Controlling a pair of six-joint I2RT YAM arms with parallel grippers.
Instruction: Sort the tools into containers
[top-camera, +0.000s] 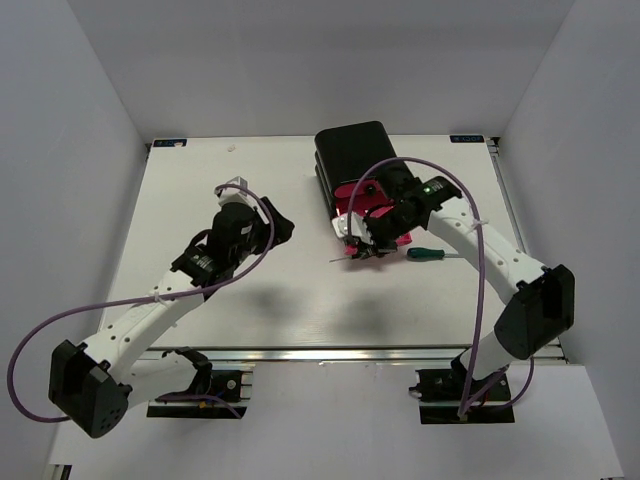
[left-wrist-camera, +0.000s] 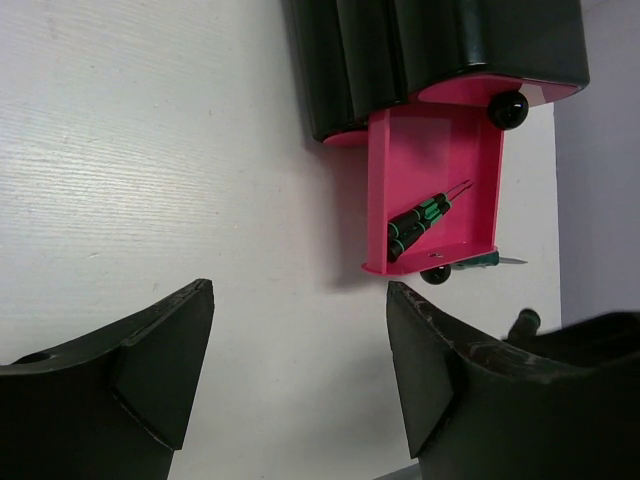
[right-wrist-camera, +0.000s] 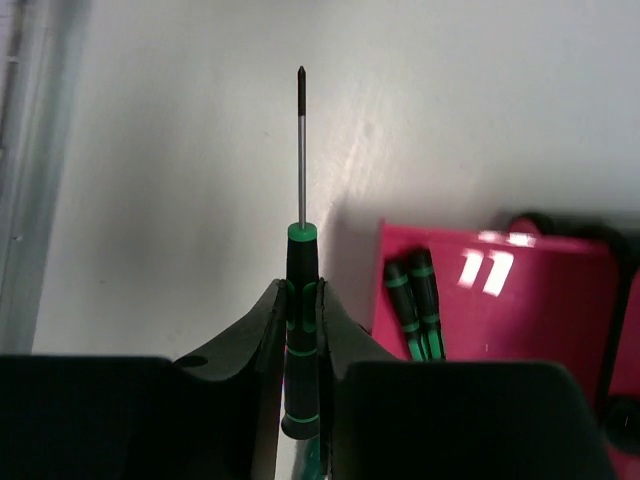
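The right gripper moves outward over the open pink drawer's bottom next and releases the black-and-green screwdriver (right-wrist-camera: 301, 300), since matching screwdrivers lie in it beside that spot.
My right gripper (right-wrist-camera: 302, 292) is shut on a thin black-and-green screwdriver (right-wrist-camera: 301, 300), its shaft pointing away over the table, just left of the open pink drawer (right-wrist-camera: 520, 290). Two thin screwdrivers (right-wrist-camera: 415, 305) lie in that drawer; they also show in the left wrist view (left-wrist-camera: 418, 222). The black box (top-camera: 355, 155) with pink drawers stands at the back centre. In the top view my right gripper (top-camera: 365, 245) hovers at the drawer's front. A larger green-handled screwdriver (top-camera: 428, 254) lies on the table right of it. My left gripper (left-wrist-camera: 300, 340) is open and empty over bare table. No wrench is in view.
The open pink drawer (left-wrist-camera: 432, 190) sticks out of the box's bottom, with a round black knob (left-wrist-camera: 434, 275); a closed drawer above has its own knob (left-wrist-camera: 507, 108). White walls stand at the table's left and right sides. A metal rail runs along the near edge (top-camera: 340, 354).
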